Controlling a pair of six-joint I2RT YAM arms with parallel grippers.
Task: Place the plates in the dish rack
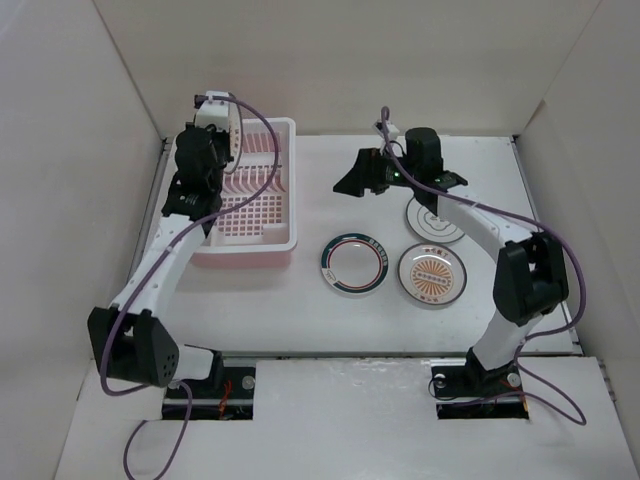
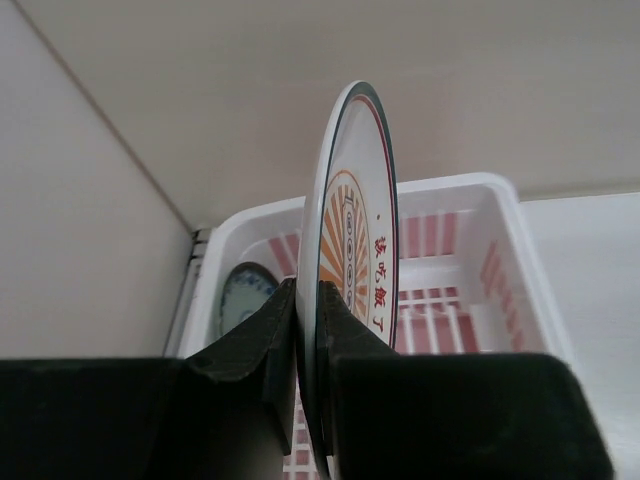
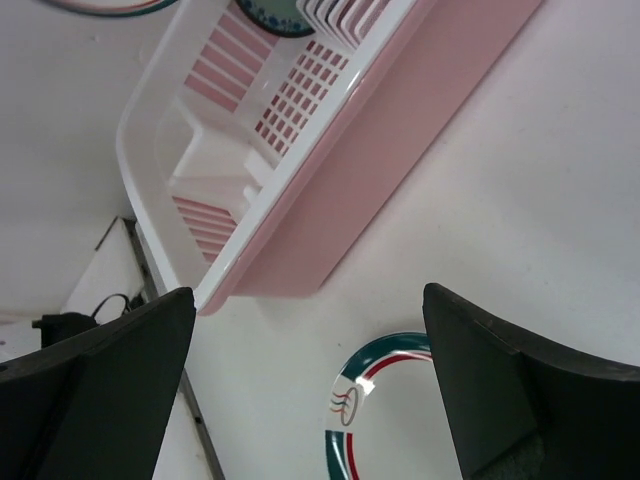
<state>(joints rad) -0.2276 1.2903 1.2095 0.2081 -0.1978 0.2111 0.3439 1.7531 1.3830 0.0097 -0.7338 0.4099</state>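
My left gripper brings the upright sunburst plate down into the far slots beside the teal plate next, since they are empty, then releases it.
My left gripper (image 2: 308,290) is shut on an orange sunburst plate (image 2: 350,230) and holds it on edge above the far left end of the pink dish rack (image 2: 470,190). In the top view this gripper (image 1: 222,125) is over the rack (image 1: 255,215). A small dark teal plate (image 2: 243,295) stands in the rack's far left corner. My right gripper (image 1: 352,178) is open and empty above the table, right of the rack. On the table lie a green-rimmed plate (image 1: 354,262), a second orange sunburst plate (image 1: 431,273) and a grey-rimmed plate (image 1: 432,222), partly under the right arm.
White walls enclose the table at the back and on both sides. The right wrist view shows the rack's pink side (image 3: 350,170) and the green-rimmed plate (image 3: 395,350) between my open fingers (image 3: 500,400). Purple cables hang from both arms.
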